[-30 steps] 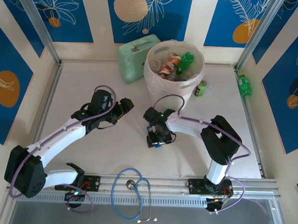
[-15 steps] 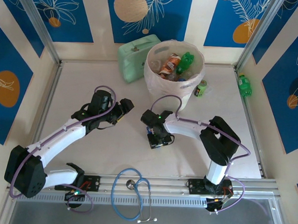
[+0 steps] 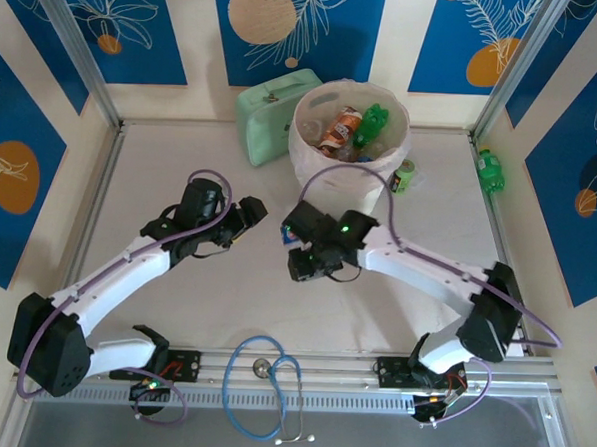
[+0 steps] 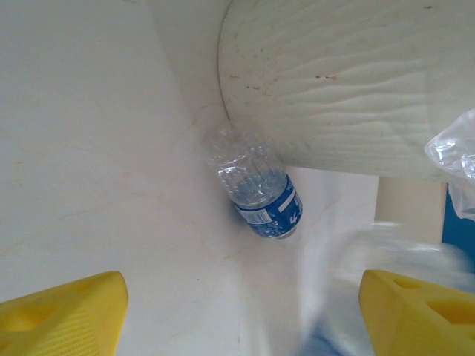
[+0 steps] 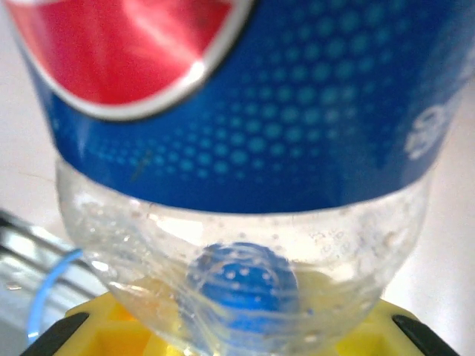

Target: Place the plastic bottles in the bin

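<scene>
The right gripper raises the bottle with the blue and red label next, then carries it outward to get over the pale bin's opening (image 3: 350, 124) for the release.
My right gripper (image 3: 305, 254) is shut on a plastic bottle (image 5: 245, 111) with a blue and red label. Its clear neck and blue cap (image 5: 241, 285) sit between the yellow fingers (image 5: 111, 326), just off the table's middle. A second clear bottle with a blue label (image 4: 258, 184) lies on the table against the foot of the bin (image 4: 334, 89). My left gripper (image 4: 242, 300) points at it from a short way back, open and with nothing in it; from above the left gripper (image 3: 252, 214) is left of the right one. The pale bin (image 3: 349, 136) holds several bottles.
A mint-green case (image 3: 269, 112) stands left of the bin. A short dark-green can (image 3: 403, 176) sits at its right, and a green bottle (image 3: 490, 169) lies by the right wall. A blue stethoscope (image 3: 265, 382) rests on the near rail.
My right gripper has shut on the blue-labelled bottle and carried it up and towards the bin, its elbow swinging out to the right. The left arm has hardly moved.
</scene>
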